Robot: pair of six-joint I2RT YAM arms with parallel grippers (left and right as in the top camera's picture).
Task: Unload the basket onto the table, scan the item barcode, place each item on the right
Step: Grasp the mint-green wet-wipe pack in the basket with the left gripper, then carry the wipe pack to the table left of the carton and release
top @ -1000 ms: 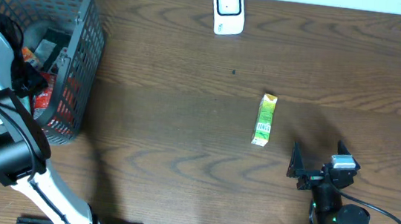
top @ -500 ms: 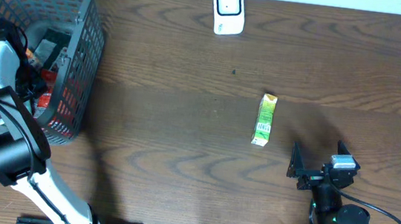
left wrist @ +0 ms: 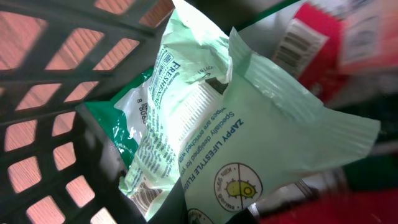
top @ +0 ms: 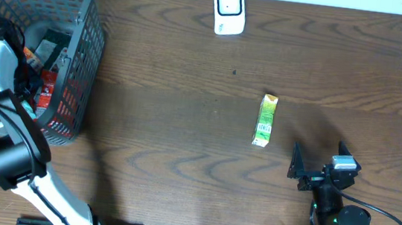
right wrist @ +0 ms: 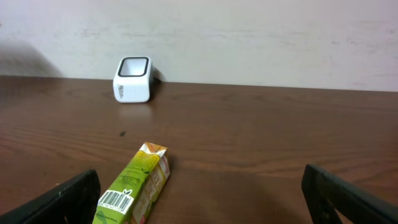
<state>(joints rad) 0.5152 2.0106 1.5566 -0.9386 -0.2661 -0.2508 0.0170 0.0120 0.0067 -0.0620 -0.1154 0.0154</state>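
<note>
Next, my left gripper raises the packet (left wrist: 249,130) over the rim of the basket (top: 82,32), then brings it down beside the carton.
My left gripper (left wrist: 205,208) is down inside the grey mesh basket (top: 82,32), shut on a pale green printed packet (left wrist: 249,130). The packet's lower edge is pinched between the dark fingers, and its upper part is crumpled against the basket wall (left wrist: 56,62). From overhead the left arm hides that grip. A white barcode scanner (top: 228,9) stands at the table's far edge, also in the right wrist view as scanner (right wrist: 132,79). My right gripper (top: 318,156) rests open near the front edge, empty.
A green and yellow carton (top: 264,120) lies on the table just beyond the right gripper, its barcode facing up in the right wrist view (right wrist: 134,185). Red packets (left wrist: 323,43) lie in the basket beside the green one.
The left gripper's jaws have shut on the pale green packet inside the basket, and the left arm shifted slightly. The right arm and the carton have not moved.
</note>
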